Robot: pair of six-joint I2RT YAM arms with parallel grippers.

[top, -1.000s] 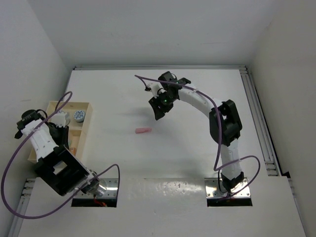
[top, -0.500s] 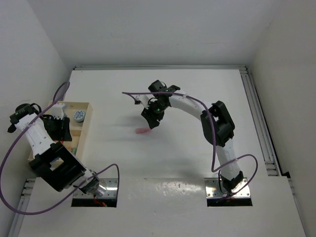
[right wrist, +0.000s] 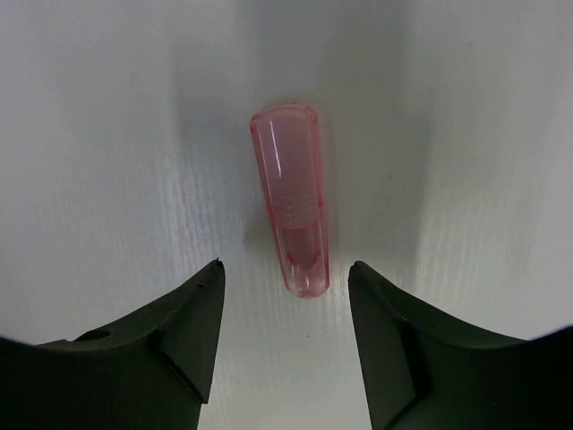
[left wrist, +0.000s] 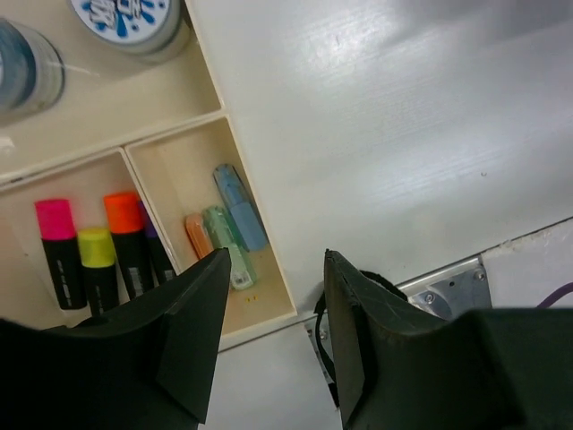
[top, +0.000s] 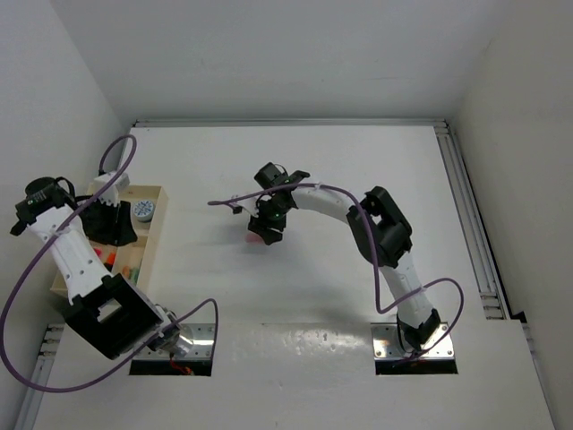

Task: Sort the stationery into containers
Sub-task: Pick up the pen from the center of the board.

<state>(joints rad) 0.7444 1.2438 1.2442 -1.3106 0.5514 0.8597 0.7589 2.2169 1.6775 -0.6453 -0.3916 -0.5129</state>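
Note:
Next I will lower my right gripper slightly onto the pink stub's near end (right wrist: 306,276) just below and close, as the open fingers already are on either side of that end.
A pastel pink stub (right wrist: 293,202) lies alone on the white table; in the top view only its end (top: 254,240) shows under my right gripper (top: 266,231). My right gripper (right wrist: 286,271) is open just above it, one finger on each side of its near end, not touching. My left gripper (left wrist: 271,260) is open and empty over the middle of the wooden tray (left wrist: 279,285). The tray (top: 153,247) holds highlighters (left wrist: 89,251) with pink, yellow and orange ends, salmon, green and blue stubs (left wrist: 226,224), and two patterned tubs (left wrist: 130,18).
A metal rail (top: 470,224) runs along the table's right side. White walls close in the table at the back and both sides. The tray stands at the table's far left edge.
My right gripper has moved left and down over the pink stub, which it now covers in the top view. My left gripper has swung up and right over the tray.

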